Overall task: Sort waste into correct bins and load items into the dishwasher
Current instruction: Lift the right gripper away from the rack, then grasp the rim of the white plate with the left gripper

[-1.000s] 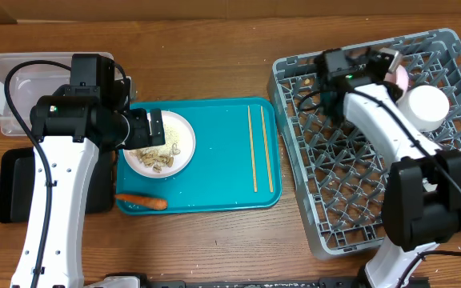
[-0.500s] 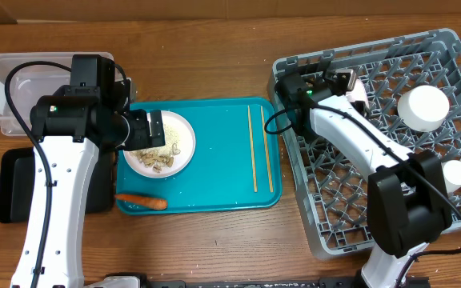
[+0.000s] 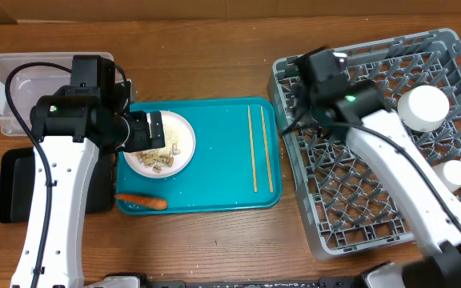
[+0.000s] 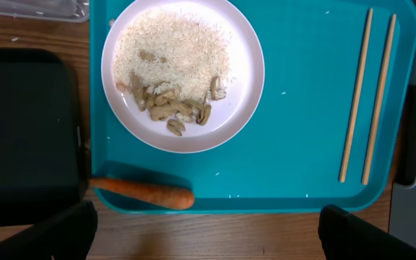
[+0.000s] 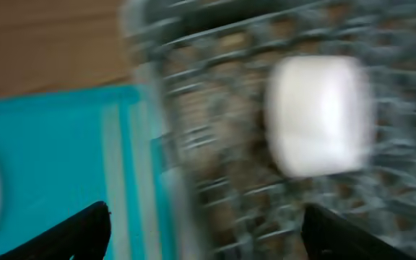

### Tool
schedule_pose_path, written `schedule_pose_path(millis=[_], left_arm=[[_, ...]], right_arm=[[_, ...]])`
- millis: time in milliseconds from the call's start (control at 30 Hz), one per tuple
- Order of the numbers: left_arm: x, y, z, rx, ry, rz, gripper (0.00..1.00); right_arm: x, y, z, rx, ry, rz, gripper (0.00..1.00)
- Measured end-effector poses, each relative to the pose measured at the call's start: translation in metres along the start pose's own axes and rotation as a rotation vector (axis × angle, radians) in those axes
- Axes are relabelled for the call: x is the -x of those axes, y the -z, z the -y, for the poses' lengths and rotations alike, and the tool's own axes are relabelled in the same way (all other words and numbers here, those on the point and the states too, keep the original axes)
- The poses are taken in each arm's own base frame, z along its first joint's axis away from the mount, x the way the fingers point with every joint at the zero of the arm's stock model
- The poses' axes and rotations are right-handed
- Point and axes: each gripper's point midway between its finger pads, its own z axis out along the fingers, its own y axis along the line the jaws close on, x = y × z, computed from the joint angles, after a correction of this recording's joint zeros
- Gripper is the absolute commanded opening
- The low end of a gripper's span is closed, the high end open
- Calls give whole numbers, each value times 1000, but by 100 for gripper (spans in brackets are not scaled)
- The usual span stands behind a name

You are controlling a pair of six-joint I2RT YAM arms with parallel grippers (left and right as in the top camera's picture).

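Next, my left gripper needs to move across and down onto the plate's chopstick-side rim (image 3: 194, 145) (image 4: 260, 84), which lies below and to its right in the overhead view, clear of scraps.
A white plate (image 3: 174, 148) (image 4: 183, 72) of rice and food scraps lies on the teal tray (image 3: 214, 176), with two chopsticks (image 3: 258, 148) (image 4: 367, 94) to its right. An orange carrot (image 3: 141, 201) (image 4: 143, 192) lies at the tray's front left corner. My left gripper (image 3: 152, 130) (image 4: 208, 224) hangs open above the plate, holding nothing. Over the left edge of the grey dish rack (image 3: 374, 200) (image 5: 230, 180), my right gripper (image 3: 304, 100) (image 5: 208, 224) is open and empty in a blurred view. Three white cups (image 3: 422, 108) (image 3: 455, 174) sit in the rack; one cup (image 5: 320, 115) shows in the right wrist view.
A clear tub (image 3: 2, 88) stands at the back left. A black tray (image 3: 10, 188) (image 4: 27, 130) lies in front of it, partly under my left arm. The rack fills the right side of the table.
My right gripper has opened and its arm has swung left across the rack toward the teal tray. The left arm has not moved.
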Motion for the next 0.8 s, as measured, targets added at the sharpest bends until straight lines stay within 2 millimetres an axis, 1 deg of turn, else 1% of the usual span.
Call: schedule_pose_path(millis=[133,200,233,333,433,500,600,633,733,800], left_arm=[[0,0,0,2,0,0,100],[0,0,0,1,0,1,100],[1,0,0,1,4,5,100],[10,0,2,-7,22,39,100],[14,0,7,-16,21,59,100],[15,-2,16,-27,0,63,100],[12,-10,34,-44,-43,41,100],[10,-16,40,-47,-57,26,100],[3,-36,53,-43,-87,-41,100],[-1,-54,59,-32,-100,-96,100]], right_arm=[[-20,5,-41,245,63,-109,89],[-30,4,-53,316,74,-161,86],[-35,3,-58,342,78,-188,85],[-44,1,-63,375,81,-234,86],[-47,1,-60,366,72,-254,86],[-49,-1,-51,342,51,-271,86],[-48,-4,-26,297,-13,-299,86],[-46,-6,-15,280,-43,-305,86],[-39,-10,26,224,-147,-319,87],[-39,-10,55,186,-210,-337,88]])
